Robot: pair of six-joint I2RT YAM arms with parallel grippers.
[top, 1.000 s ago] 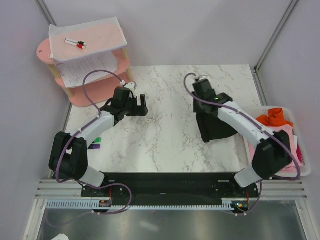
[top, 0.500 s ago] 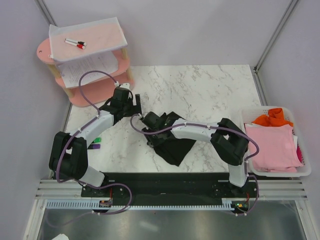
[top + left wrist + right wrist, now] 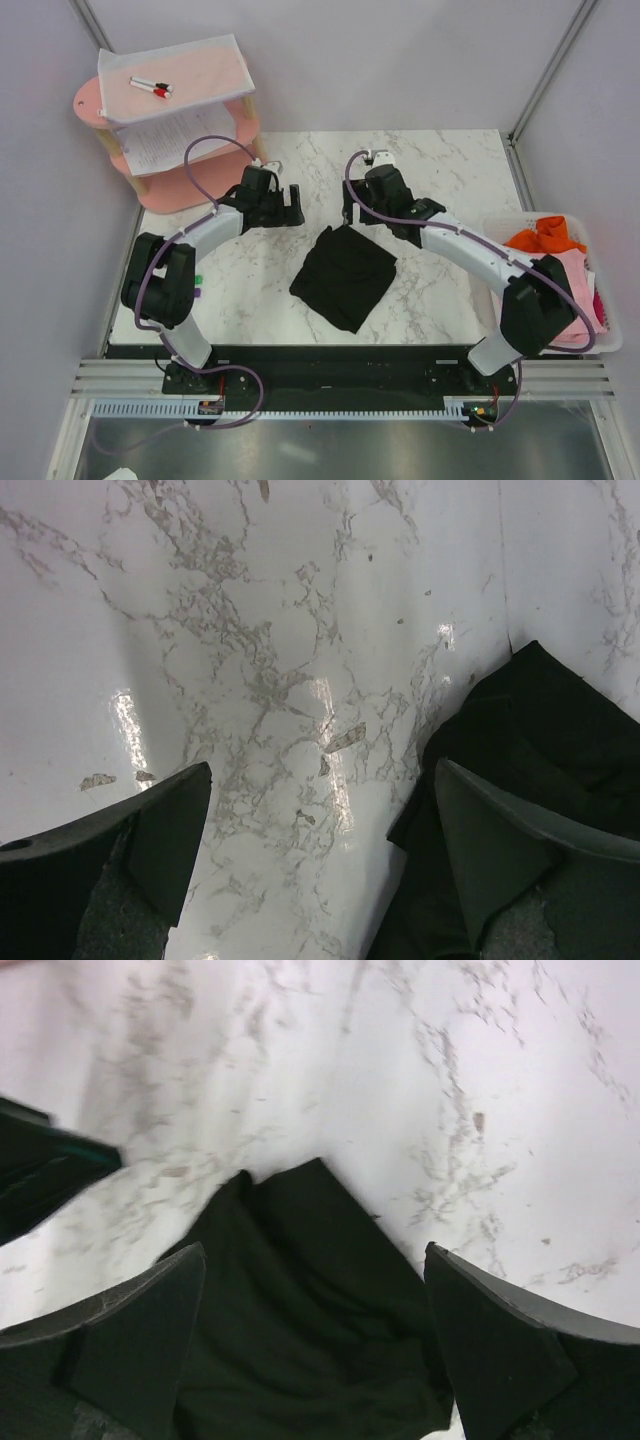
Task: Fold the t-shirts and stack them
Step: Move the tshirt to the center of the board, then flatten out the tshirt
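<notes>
My right gripper will next move down to the black t-shirt's far edge (image 3: 345, 230) (image 3: 312, 1182), beside the pointed corner of the shirt.
The black t-shirt (image 3: 343, 277) lies in a rough folded square on the marble table (image 3: 440, 160), free of both grippers. My right gripper (image 3: 352, 208) hovers open just past its far corner; in the right wrist view the black cloth (image 3: 310, 1300) lies on the table under the spread fingers (image 3: 130, 1340), none of it pinched. My left gripper (image 3: 291, 210) is open to the shirt's far left, over bare marble. In its wrist view the black t-shirt (image 3: 560, 740) lies beneath the right finger (image 3: 490, 850). Pink (image 3: 575, 290) and orange (image 3: 540, 236) t-shirts sit in the basket.
A white basket (image 3: 612, 340) stands at the table's right edge. At the back left is a pink three-tier shelf (image 3: 90, 100) with white paper sheets (image 3: 175, 135) and markers (image 3: 150, 87). Green and purple markers (image 3: 194, 287) lie by the left arm.
The right arm carried the black t-shirt from the right side to the table's middle, let it go and opened, then drew back to its far corner. The left gripper shifted slightly right.
</notes>
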